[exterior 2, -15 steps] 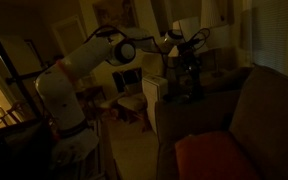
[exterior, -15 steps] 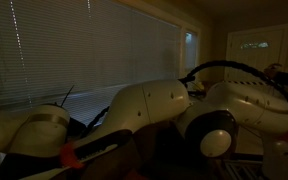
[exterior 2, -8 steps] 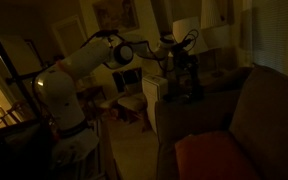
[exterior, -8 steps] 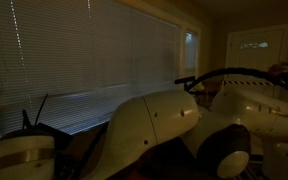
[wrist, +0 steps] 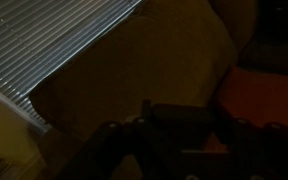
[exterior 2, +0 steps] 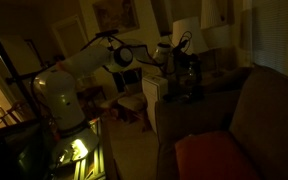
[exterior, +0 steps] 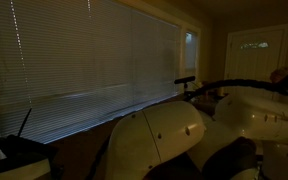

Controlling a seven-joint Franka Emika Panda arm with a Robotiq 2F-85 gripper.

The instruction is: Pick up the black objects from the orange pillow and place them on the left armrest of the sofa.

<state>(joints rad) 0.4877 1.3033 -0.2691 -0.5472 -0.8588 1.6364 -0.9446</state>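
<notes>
The armrest at the sofa's far end (exterior 2: 196,101) is below my gripper, so next I should lower the black object onto the armrest's top and release it there.
The room is very dark. The dark brown sofa (exterior 2: 256,108) fills the right of an exterior view, with the orange pillow (exterior 2: 214,156) on its near seat. My gripper (exterior 2: 189,80) hangs over the sofa's far end, by the armrest there. In the wrist view the sofa back (wrist: 154,60) lies ahead and the orange pillow (wrist: 271,95) is at right. My gripper (wrist: 184,150) seems shut on a black boxy object (wrist: 184,122) with a thin stub on top; the jaws themselves are barely visible.
Window blinds (exterior: 84,60) run behind the sofa and show in the wrist view (wrist: 39,45). My white arm (exterior: 159,140) blocks the foreground. A white cabinet (exterior 2: 152,95), a small seat (exterior 2: 132,105) and a lamp (exterior 2: 189,28) stand beyond the sofa's far end.
The arm has swung across the foreground of one exterior view. The gripper has sunk a little over the sofa's far end, still with the dark shape in it.
</notes>
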